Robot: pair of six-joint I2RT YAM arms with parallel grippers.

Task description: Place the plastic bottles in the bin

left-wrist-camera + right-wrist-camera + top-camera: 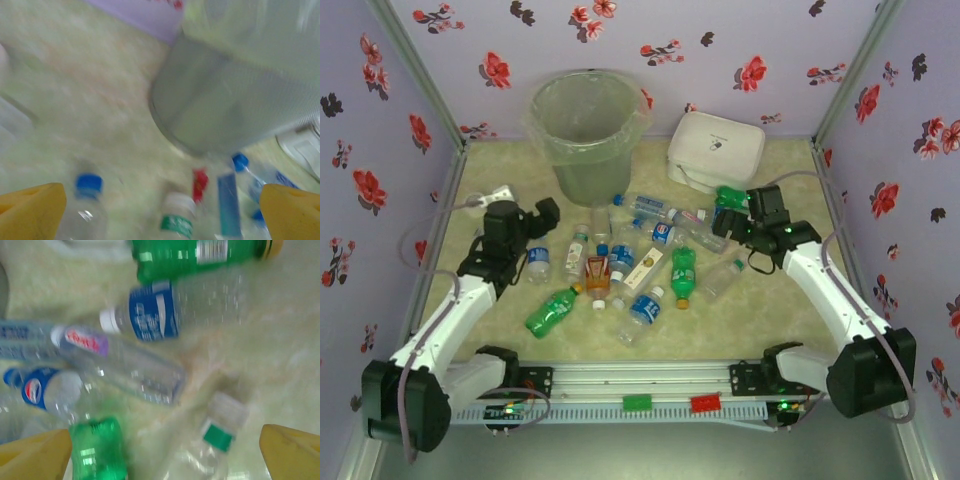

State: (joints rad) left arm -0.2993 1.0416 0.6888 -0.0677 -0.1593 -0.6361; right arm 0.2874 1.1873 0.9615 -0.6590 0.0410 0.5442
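Note:
The robot's right gripper will move back toward the robot's base and go down to the clear bottle with the green label (pixel 721 279) (pixel 206 449), because that bottle lies apart from the crowded ones.
The bin (pixel 588 130), translucent grey-green with a clear bag, stands at the back left; its wall (pixel 240 100) looms close in the left wrist view. Plastic bottles lie scattered mid-table: a green one (pixel 552 312), another green one (pixel 683 272), an amber one (pixel 597 272) and several clear blue-labelled ones (pixel 645 310). My left gripper (pixel 546 214) hovers open over a blue-capped bottle (pixel 89 210) and a green-labelled bottle (pixel 177 217), its yellow fingertips (pixel 30 212) wide apart. My right gripper (pixel 733 222) hangs open above a green bottle (pixel 97 452) and a clear bottle (pixel 215 440), holding nothing.
A white rounded lidded box (pixel 715 150) sits at the back right beside the bin. A flat white-and-yellow carton (pixel 645 268) lies among the bottles. White items (pixel 496 194) rest near the left wall. Floral walls enclose three sides.

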